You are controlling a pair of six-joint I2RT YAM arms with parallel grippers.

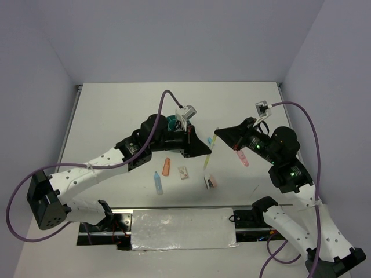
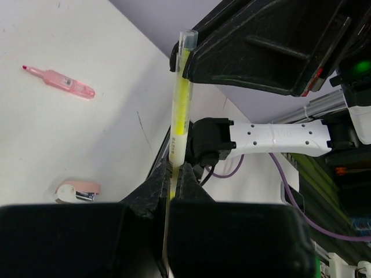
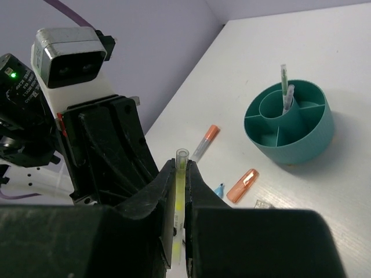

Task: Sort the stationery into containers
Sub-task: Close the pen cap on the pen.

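My right gripper swings outward and to the left in the top view next, lowers the yellow pen into the organiser bowl's central cup (image 3: 275,105) and releases, as pens stand there.
A yellow pen (image 1: 210,150) hangs above the table, and both grippers are shut on it. My left gripper (image 1: 202,154) grips its lower part, seen in the left wrist view (image 2: 174,168). My right gripper (image 1: 218,132) grips its capped upper end, seen in the right wrist view (image 3: 182,165). The teal organiser bowl (image 3: 290,124) holds two thin pens (image 3: 285,87) in its central cup. In the top view the bowl (image 1: 171,121) is mostly hidden behind my left arm. On the table lie an orange marker (image 1: 167,167), a light-blue marker (image 1: 157,182) and a pink marker (image 1: 242,157).
A small white piece (image 1: 184,172) and a pink piece (image 1: 210,181) lie near the front. An orange-capped pen (image 3: 206,142) and the light-blue marker's tip (image 3: 219,189) lie near my left arm. A foil-covered strip (image 1: 182,229) runs along the near edge.
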